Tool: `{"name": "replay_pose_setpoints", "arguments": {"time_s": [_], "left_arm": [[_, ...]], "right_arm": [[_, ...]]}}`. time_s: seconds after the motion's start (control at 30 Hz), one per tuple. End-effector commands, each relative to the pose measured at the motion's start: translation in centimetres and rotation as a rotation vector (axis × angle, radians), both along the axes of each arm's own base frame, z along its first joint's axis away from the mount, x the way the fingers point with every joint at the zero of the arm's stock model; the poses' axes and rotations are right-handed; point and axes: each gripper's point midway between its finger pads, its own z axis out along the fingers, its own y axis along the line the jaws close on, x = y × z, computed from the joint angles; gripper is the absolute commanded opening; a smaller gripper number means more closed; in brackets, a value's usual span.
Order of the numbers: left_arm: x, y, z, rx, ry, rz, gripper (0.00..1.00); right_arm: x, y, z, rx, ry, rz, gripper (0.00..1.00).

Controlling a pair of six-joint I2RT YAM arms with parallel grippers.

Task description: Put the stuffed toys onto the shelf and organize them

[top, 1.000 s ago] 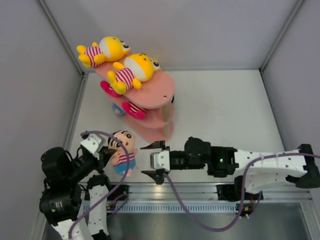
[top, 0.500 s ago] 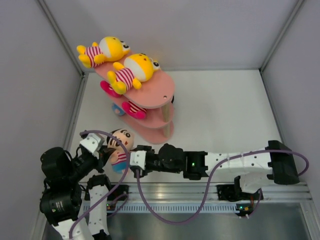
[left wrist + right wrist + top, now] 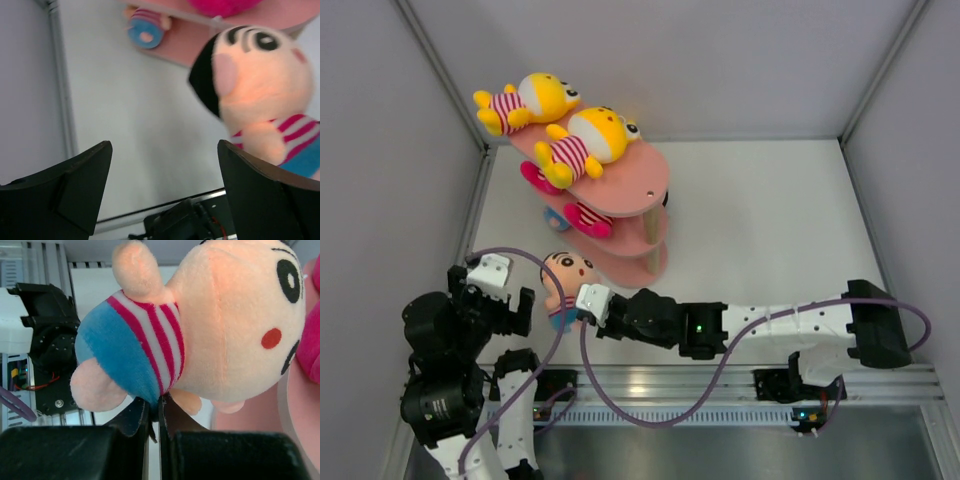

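My right gripper lowers the beige-headed toy outward next, head first, onto the shelf's lower level (image 3: 616,264) (image 3: 254,412), since the space beside the small blue-striped toy is empty.
A beige-headed stuffed toy (image 3: 565,285) in a striped and blue shirt hangs just in front of the pink shelf (image 3: 635,185). My right gripper (image 3: 584,303) is shut on it, pinching the shirt's lower edge (image 3: 160,407). In the right wrist view the toy (image 3: 200,325) fills the frame above the closed fingers. My left gripper (image 3: 492,298) stands open to the toy's left, apart from it. Nothing lies between its fingers (image 3: 165,165), and the toy (image 3: 260,95) shows at the upper right. Two yellow toys (image 3: 532,100) (image 3: 585,140) lie on the top tier.
Pink toys (image 3: 588,218) lie on the middle tier. A small blue-striped toy (image 3: 145,30) sits at the shelf's lower tier. A grey wall with a metal frame post (image 3: 470,225) stands close on the left. The arm bases and a rail (image 3: 720,385) line the near edge.
The right gripper reached left and shut on the beige-headed toy's shirt. The left gripper let go of that toy, opened wide and drew back to the left.
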Motion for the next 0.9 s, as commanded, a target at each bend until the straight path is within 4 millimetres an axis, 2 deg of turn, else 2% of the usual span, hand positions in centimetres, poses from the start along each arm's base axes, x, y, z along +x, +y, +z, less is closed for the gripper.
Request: {"name": "replay_pose_setpoints", "arguments": {"time_s": [0.0,0.03,0.13,0.17,0.23,0.27,0.3,0.33,0.37,0.43,0.47,0.5,0.73,0.87], "left_arm": [[0.4,6.4,-0.1,0.179,0.013,0.298,0.94],[0.1,7.4,-0.1,0.213,0.021,0.346,0.95],[-0.1,8.5,-0.2,0.265,0.030,0.383,0.97],[0.0,8.7,-0.3,0.272,0.034,0.393,0.98],[-0.1,9.5,-0.4,0.296,0.043,0.425,0.98],[0.0,9.7,-0.7,0.301,0.050,0.429,0.98],[0.0,9.7,-0.8,0.302,0.052,0.428,0.98],[0.1,9.7,-1.0,0.302,0.060,0.426,0.98],[0.1,9.5,-1.2,0.299,0.063,0.419,0.98],[0.2,9.4,-1.5,0.295,0.066,0.410,0.98],[0.2,9.3,-1.7,0.293,0.068,0.402,0.98],[0.2,9.1,-1.9,0.289,0.070,0.395,0.98],[0.8,7.7,-4.4,0.252,0.111,0.305,0.97],[0.9,7.5,-4.7,0.244,0.112,0.294,0.97]], "right_arm": [[0.3,0.6,-0.4,-0.018,0.066,-0.080,0.00],[0.6,0.7,-1.1,-0.027,0.086,-0.111,0.00],[1.7,1.2,-4.0,-0.091,0.127,-0.195,0.00],[2.5,1.2,-6.0,-0.145,0.135,-0.225,0.00],[3.3,1.9,-6.6,-0.134,0.195,-0.267,0.00],[4.3,2.0,-7.2,-0.137,0.208,-0.292,0.00],[4.9,2.1,-8.4,-0.164,0.234,-0.318,0.00],[5.5,2.2,-8.8,-0.169,0.241,-0.339,0.00],[6.7,2.2,-9.7,-0.179,0.246,-0.375,0.00],[8.4,2.3,-9.5,-0.157,0.228,-0.445,0.00],[9.2,2.2,-10.2,-0.167,0.219,-0.476,0.00],[10.1,2.2,-9.7,-0.145,0.205,-0.522,0.00],[13.9,2.1,-10.7,-0.104,0.216,-0.678,0.00],[16.5,2.4,-10.6,-0.079,0.173,-0.744,0.00]]}}
